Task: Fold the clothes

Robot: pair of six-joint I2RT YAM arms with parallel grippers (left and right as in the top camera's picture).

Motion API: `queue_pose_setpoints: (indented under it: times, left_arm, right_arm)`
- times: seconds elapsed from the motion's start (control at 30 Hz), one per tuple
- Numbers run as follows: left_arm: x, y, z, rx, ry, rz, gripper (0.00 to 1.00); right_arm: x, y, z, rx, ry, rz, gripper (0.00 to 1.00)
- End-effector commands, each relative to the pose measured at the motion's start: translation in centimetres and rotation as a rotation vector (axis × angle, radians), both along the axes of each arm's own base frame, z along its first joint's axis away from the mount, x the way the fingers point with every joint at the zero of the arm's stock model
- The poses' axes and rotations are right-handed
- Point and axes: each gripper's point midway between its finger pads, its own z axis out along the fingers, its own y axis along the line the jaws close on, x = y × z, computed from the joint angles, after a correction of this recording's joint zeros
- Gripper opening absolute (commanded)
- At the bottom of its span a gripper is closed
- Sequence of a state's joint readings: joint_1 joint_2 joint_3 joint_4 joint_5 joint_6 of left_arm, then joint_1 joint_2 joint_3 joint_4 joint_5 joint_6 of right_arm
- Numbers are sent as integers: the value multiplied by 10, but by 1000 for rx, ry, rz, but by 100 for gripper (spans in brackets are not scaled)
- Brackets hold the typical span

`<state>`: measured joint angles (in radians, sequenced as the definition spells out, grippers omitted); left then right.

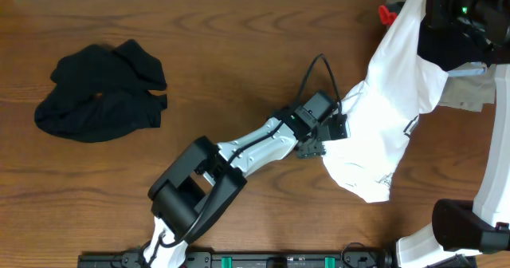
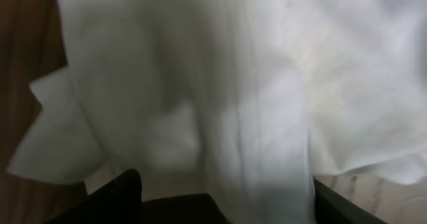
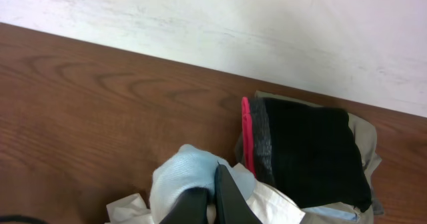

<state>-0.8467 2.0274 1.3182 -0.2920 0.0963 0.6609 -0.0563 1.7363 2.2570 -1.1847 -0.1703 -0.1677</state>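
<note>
White cloth point(image 2: 240, 91) is already hanging between the open fingers, so my left gripper will move a little farther toward the white shirt point(image 1: 390, 116) next and then close on the shirt's lower fold.
A white shirt point(image 1: 390, 116) hangs stretched from the far right of the table down to its middle right. My right gripper point(image 3: 215, 196) is shut on a bunched pale-blue fold of the shirt point(image 3: 183, 181) and holds it up at the far right corner point(image 1: 446, 17). My left gripper point(image 1: 335, 132) is at the shirt's left edge. In the left wrist view its fingers point(image 2: 227, 207) are spread wide, and white cloth point(image 2: 240, 91) hangs between them and fills the view. A crumpled black garment point(image 1: 100, 92) lies at the far left.
A stack of folded clothes in black, red and khaki point(image 3: 307, 151) point(image 1: 470, 96) lies at the far right by the wall, partly under my right arm. A red edge point(image 1: 387, 13) shows beside it. Bare wood point(image 1: 239, 61) lies between the two garments.
</note>
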Motion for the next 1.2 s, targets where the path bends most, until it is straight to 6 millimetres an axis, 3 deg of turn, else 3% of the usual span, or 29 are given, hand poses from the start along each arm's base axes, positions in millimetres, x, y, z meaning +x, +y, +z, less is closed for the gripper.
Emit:
queue_pose_setpoints:
  times: [0.0,0.07,0.33,0.73,1.17]
  left_arm:
    - [3,-8,31,-51,-51,6,71]
    - [3,-8,32,-51,-51,5,71]
    - [2,-9,32,-59,-42,14,51]
    - [-9,-13,28,-83,21,-1,52]
    - [-8,-13,6,-59,40,0,52]
  right_arm:
    - [4,-2,-1,-2,-2,10,4]
    - [4,-2,-2,-2,2,10,4]
    - [4,-2,-2,-2,5,11,4]
    - [2,-2,-4,-1,15,11,4]
    - [2,-2,-5,-1,17,11,3]
